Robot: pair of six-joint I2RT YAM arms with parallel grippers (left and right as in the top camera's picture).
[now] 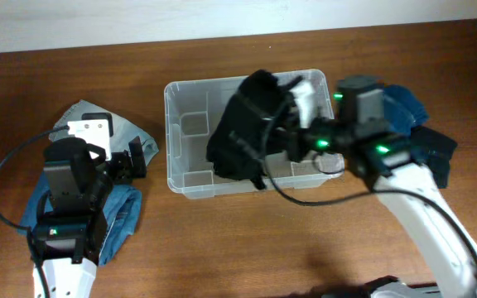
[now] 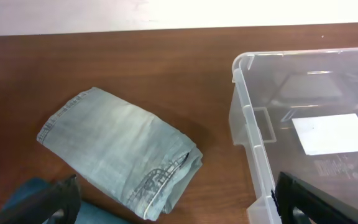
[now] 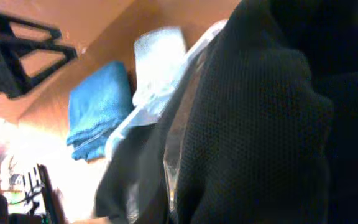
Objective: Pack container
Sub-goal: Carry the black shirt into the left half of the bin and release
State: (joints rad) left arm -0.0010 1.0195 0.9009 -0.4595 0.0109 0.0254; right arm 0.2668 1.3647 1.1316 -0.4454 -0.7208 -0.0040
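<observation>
The black garment shifts toward the container's empty end by the jeans next, as my right gripper lowers into the bin.
The clear container stands mid-table; its wall and rim and the white label on its base show in the left wrist view. My right gripper reaches over the container's right side, shut on a black garment that hangs bunched into the bin. The garment fills the right half or so of the right wrist view and hides the fingers. My left gripper is open and empty left of the container, well above the table.
Folded light-blue jeans lie left of the container, also seen overhead. A blue garment lies under my left arm. Dark blue clothes are piled right of the container. The brown table ends at a pale wall behind.
</observation>
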